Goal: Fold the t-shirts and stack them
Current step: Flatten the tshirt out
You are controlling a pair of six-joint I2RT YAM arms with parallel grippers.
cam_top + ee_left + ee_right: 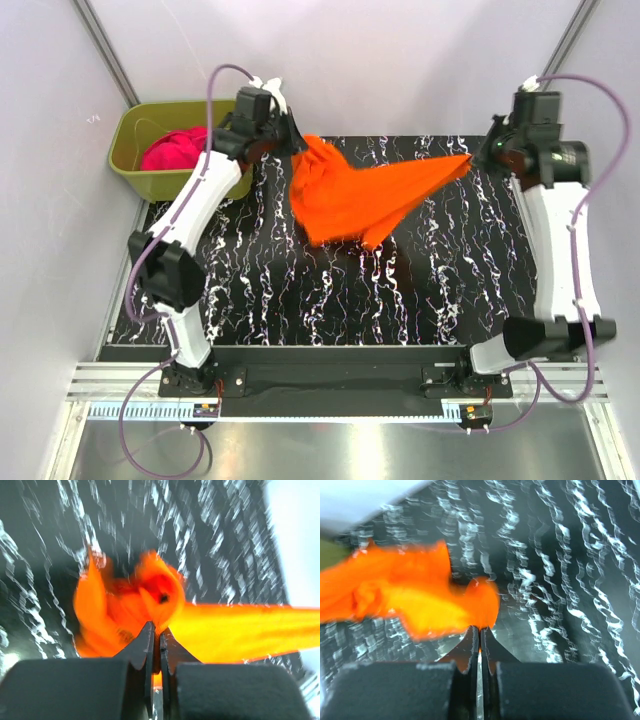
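The orange t-shirt's corner goes back and down with my left gripper next, because the cloth still hangs in midair. The gripper then releases it over the tabletop, where most of the t-shirt will come to lie.
The orange t-shirt point(365, 195) hangs stretched above the black marbled table between both arms. At the back left, my left gripper point(298, 140) is shut on one corner of it; cloth bunches just past the closed jaws point(156, 627) and a taut band runs off to the right point(240, 630). Far right, my right gripper point(474, 156) is shut on the opposite corner, with orange cloth point(420, 600) spreading left from its tips point(480, 629). The magenta-pink t-shirt point(175, 150) lies crumpled in the green tub.
The olive-green tub point(135, 170) stands off the table's back left corner against the wall. Grey walls close in behind and at both sides. The black marbled table point(330, 300) spreads below the hanging shirt toward the arm bases.
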